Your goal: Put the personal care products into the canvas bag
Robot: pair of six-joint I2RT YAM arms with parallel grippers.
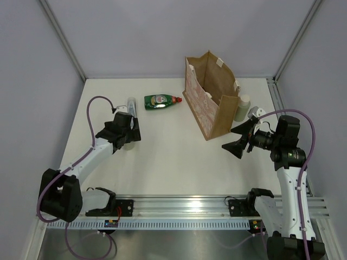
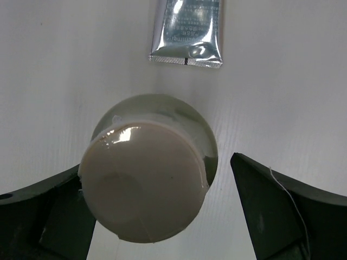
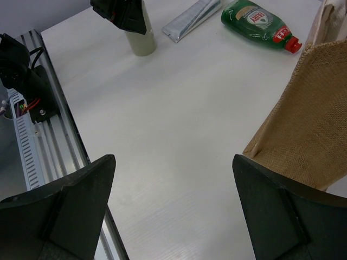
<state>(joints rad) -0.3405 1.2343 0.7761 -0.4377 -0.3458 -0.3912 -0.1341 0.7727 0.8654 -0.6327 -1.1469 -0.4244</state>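
The bottle's cap is already between the open fingers, and one is still standing apart, so my left gripper should next move slightly outward and close around the upright cream bottle (image 2: pixel 144 181).
My left gripper (image 2: pixel 156 162) is open around an upright cream bottle (image 2: pixel 145 184); its left finger is at the cap's edge and the right finger stands apart. The silvery-white tube (image 2: pixel 187 32) lies just beyond it. The green bottle with a red cap (image 1: pixel 161 101) lies on its side left of the canvas bag (image 1: pixel 211 95), which stands upright. My right gripper (image 3: pixel 173 158) is open and empty above the table, near the bag's corner (image 3: pixel 309 119). A second cream bottle (image 1: pixel 242 107) stands right of the bag. The pump bottle is out of view.
The rail (image 1: pixel 184 208) with both arm bases runs along the near edge. Grey walls close in the white table (image 1: pixel 162 162) at the back and sides. The right arm's cable (image 1: pixel 312 135) loops beside the bag.
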